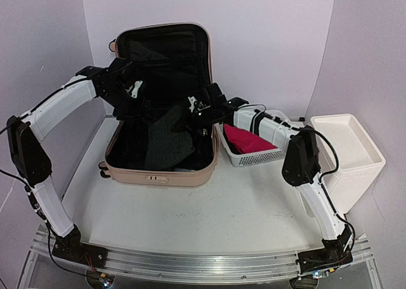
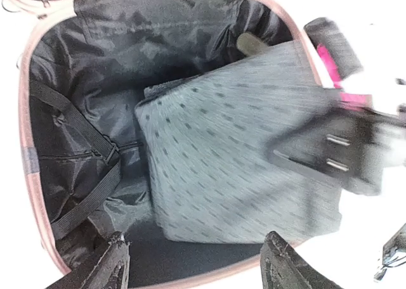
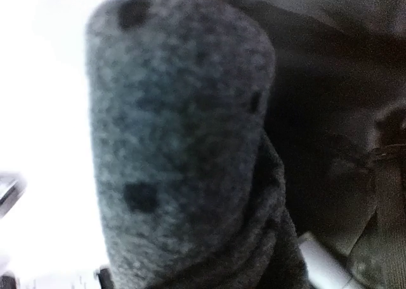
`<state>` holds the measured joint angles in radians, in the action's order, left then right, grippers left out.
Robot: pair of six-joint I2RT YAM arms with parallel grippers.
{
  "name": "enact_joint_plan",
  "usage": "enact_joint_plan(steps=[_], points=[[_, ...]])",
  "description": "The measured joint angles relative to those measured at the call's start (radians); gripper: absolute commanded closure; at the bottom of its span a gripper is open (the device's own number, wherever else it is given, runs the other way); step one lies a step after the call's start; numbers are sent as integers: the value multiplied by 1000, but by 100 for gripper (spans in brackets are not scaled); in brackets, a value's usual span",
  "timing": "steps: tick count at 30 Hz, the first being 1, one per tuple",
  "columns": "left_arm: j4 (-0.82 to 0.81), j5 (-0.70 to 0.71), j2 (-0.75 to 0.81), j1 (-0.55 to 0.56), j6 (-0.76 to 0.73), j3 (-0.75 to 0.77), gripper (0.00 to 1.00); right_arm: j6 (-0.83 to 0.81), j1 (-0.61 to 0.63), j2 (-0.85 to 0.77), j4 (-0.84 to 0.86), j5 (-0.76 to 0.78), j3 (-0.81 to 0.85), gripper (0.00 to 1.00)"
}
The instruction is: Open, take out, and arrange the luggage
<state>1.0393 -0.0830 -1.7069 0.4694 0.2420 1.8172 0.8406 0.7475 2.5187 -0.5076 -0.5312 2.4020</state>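
The mesh basket is to my right gripper's right in the top view, so the gripper will lift, swing over it and lower to release the cloth.
The pale pink luggage (image 1: 158,175) lies open on the table with its lid standing upright and its black lining (image 2: 82,99) showing. A folded grey cloth with dark dots (image 1: 166,140) (image 2: 235,149) sits in the lower half, raised at its right end. My right gripper (image 1: 198,108) is shut on that raised end, and the cloth (image 3: 184,143) fills the right wrist view and hides the fingers. Above the left part of the case my left gripper (image 2: 196,267) stands open, with nothing between its fingertips (image 2: 111,263).
A white mesh basket (image 1: 269,156) holding a pink-red cloth (image 1: 244,140) stands right of the case. A white bin (image 1: 349,153) stands at the far right. Black straps (image 2: 76,175) cross the lining. A small white object (image 3: 323,263) lies inside the case.
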Motion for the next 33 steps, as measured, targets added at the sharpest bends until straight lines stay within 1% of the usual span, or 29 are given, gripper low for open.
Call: enact_joint_plan(steps=[3,7,11,15,18,23,33], points=[[-3,-4,-50,-8,-9,5,29,-82,-9,-99,-24,-53,-55,100],[-5,-19,-97,-24,-11,42,30,-119,-43,-175,-82,-146,-75,100],[-20,-40,-119,-45,-8,76,30,-139,-128,-210,-148,-234,-83,100],[-31,-63,-128,-69,-6,81,31,-173,-223,-231,-219,-284,-113,100],[-35,-79,-139,-83,0,81,31,-246,-290,-235,-325,-287,-107,100],[-39,-100,-149,-93,16,81,32,-393,-390,-237,-541,-269,-45,100],[-51,-144,-192,-93,55,136,34,-646,-536,-254,-714,-288,-21,100]])
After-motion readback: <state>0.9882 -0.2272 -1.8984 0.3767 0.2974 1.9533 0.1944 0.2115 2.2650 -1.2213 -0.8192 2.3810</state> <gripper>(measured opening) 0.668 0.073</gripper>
